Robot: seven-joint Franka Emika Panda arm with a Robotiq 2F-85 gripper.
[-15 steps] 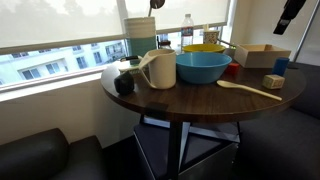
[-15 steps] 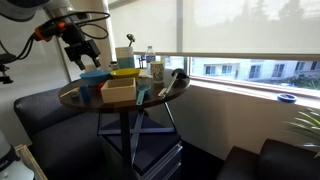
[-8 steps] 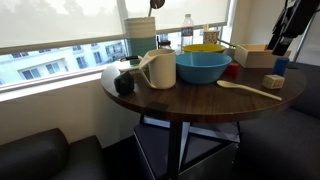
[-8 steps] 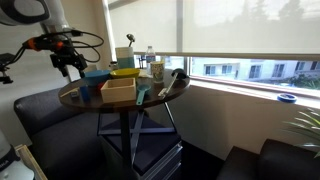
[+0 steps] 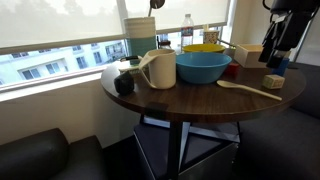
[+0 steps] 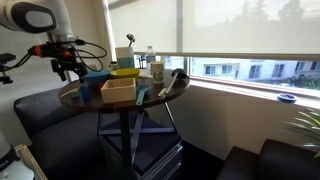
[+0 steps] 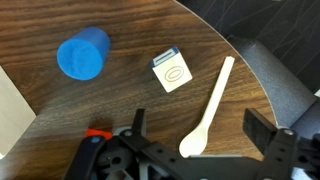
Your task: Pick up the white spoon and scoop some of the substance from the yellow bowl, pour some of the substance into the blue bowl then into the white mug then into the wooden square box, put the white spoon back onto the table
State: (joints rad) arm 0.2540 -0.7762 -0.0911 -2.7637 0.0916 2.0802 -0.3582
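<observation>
The white spoon lies flat well below my open fingers, so I will next lower my gripper toward the tabletop, with the fingers on both sides of the white spoon's neck (image 5: pixel 240 87) (image 7: pixel 206 121) just behind its oval bowl.
The white spoon (image 7: pixel 207 103) lies flat on the table (image 7: pixel 120 30), its oval bowl towards the camera and directly between my fingers. My gripper (image 7: pixel 200 128) is open and empty above it, one finger on each side. In an exterior view the gripper (image 5: pixel 270 60) hangs over the table's end, above the spoon (image 5: pixel 248 89). The blue bowl (image 5: pixel 203 66) stands mid-table with the yellow bowl (image 5: pixel 203 47) behind it, the white mug (image 5: pixel 157 68) beside it and the wooden square box (image 5: pixel 262 54) near the gripper. In an exterior view the gripper (image 6: pixel 68 70) is beside the box (image 6: pixel 118 90).
A small wooden cube (image 7: pixel 171 70) and a blue cylinder (image 7: pixel 82 54) stand just beyond the spoon. The table edge (image 7: pixel 262 85) runs close past the spoon's handle. A black round object (image 5: pixel 124 84), a pale cylinder (image 5: pixel 140 35) and bottles (image 5: pixel 187 28) stand on the window side.
The arm has come down from high above the table's end to just over the spoon. Nothing on the table has moved.
</observation>
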